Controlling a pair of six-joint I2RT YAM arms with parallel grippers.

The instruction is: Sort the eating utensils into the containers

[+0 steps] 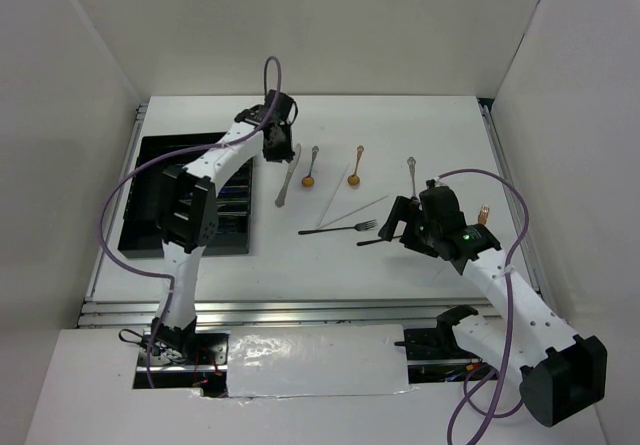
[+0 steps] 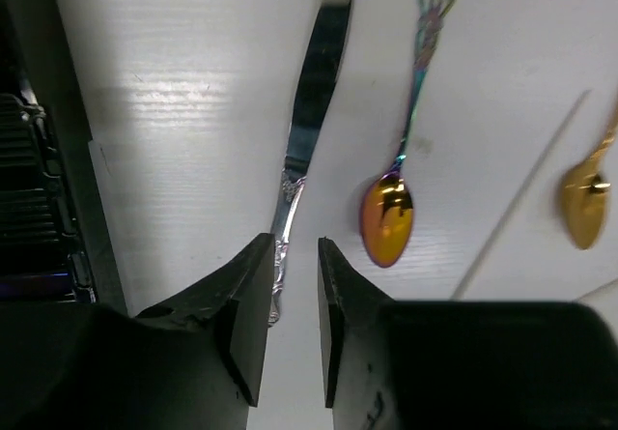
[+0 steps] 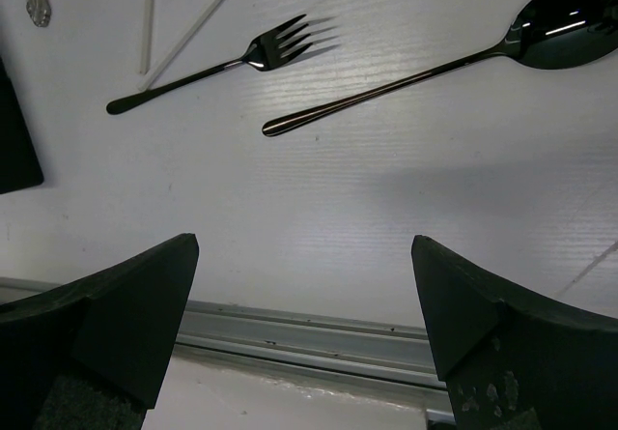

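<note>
The left gripper should next go down onto the silver knife's ornate handle (image 1: 288, 178) (image 2: 290, 194), close to where the knife's blade starts.
My left gripper (image 1: 275, 148) hovers over the handle end of the silver knife (image 1: 287, 180). In the left wrist view the jaws (image 2: 296, 246) stand a narrow gap apart, with the knife's (image 2: 314, 92) handle tip just inside the left finger. Two gold-bowled spoons (image 1: 311, 170) (image 1: 356, 168) lie right of the knife; both show in the left wrist view (image 2: 386, 219) (image 2: 586, 198). White chopsticks (image 1: 350, 205) lie beside them. My right gripper (image 1: 398, 227) is wide open and empty (image 3: 304, 242), near the black fork (image 3: 222, 68) and black spoon (image 3: 435, 68). The black tray (image 1: 150, 145) lies at the left.
A slim silver utensil (image 1: 411, 173) lies far right of the spoons, and a small copper-coloured piece (image 1: 483, 213) lies by the right arm. The table's metal front rail (image 3: 309, 329) runs close under my right gripper. White walls enclose the table.
</note>
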